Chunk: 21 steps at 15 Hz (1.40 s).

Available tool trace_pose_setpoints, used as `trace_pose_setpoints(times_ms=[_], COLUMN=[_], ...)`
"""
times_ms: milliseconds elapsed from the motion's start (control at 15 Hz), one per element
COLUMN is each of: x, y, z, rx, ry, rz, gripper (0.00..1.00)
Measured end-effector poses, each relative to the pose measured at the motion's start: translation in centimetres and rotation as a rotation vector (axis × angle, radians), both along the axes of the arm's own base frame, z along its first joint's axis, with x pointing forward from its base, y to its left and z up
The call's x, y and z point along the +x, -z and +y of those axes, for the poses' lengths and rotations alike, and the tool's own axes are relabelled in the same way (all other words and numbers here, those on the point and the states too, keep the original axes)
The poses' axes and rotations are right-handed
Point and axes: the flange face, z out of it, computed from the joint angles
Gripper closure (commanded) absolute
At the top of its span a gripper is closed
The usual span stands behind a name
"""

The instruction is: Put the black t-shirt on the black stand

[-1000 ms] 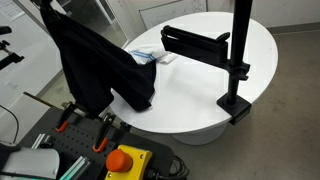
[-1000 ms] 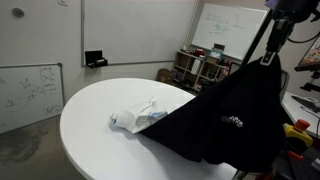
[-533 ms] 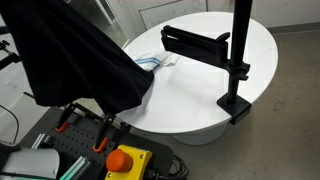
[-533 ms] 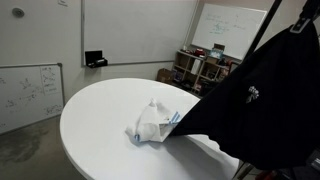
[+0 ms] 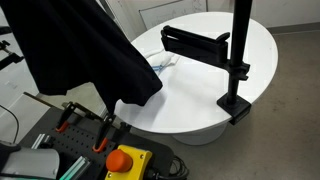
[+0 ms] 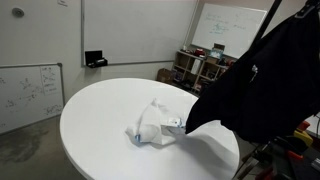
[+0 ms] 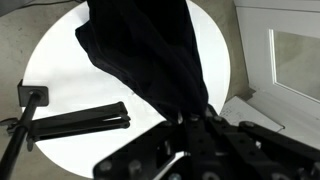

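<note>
The shirt still hangs clear of the stand's horizontal arm, so next I will carry it across the table and over that arm with my gripper and release it.
The black t-shirt hangs from my gripper, lifted clear above the round white table. In an exterior view it drapes at the right. In the wrist view the shirt hangs down from my gripper, which is shut on its top edge. The black stand is clamped to the table's edge, its horizontal arm reaching over the table. The stand's arm also shows in the wrist view.
A crumpled white cloth lies on the table beside the shirt's lower hem. A control box with a red stop button and clamps sits below the table's near side. Whiteboards and shelves stand behind.
The shirt has been lifted higher and off the table. The white cloth was dragged a little across the table and now lies uncovered.
</note>
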Motion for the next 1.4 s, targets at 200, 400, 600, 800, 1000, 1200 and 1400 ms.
trace_pose_setpoints(times_ms=[200, 400, 600, 800, 1000, 1200, 1400], x=[-0.8, -1.1, -0.6, 0.5, 1.7, 2.8, 4.0], y=[-1.3, -2.2, -2.4, -2.1, -1.7, -2.1, -3.1], z=[-2.2, -3.8, -5.4, -7.3, -9.4, -11.7, -13.8], rx=[0.013, 0.024, 0.040, 0.057, 0.070, 0.078, 0.079], ry=[0.069, 0.127, 0.185, 0.241, 0.296, 0.351, 0.403], rz=[-0.026, -0.032, -0.014, 0.019, 0.057, 0.087, 0.103], gripper=[0.99, 0.99, 0.99, 0.99, 0.99, 0.99, 0.99])
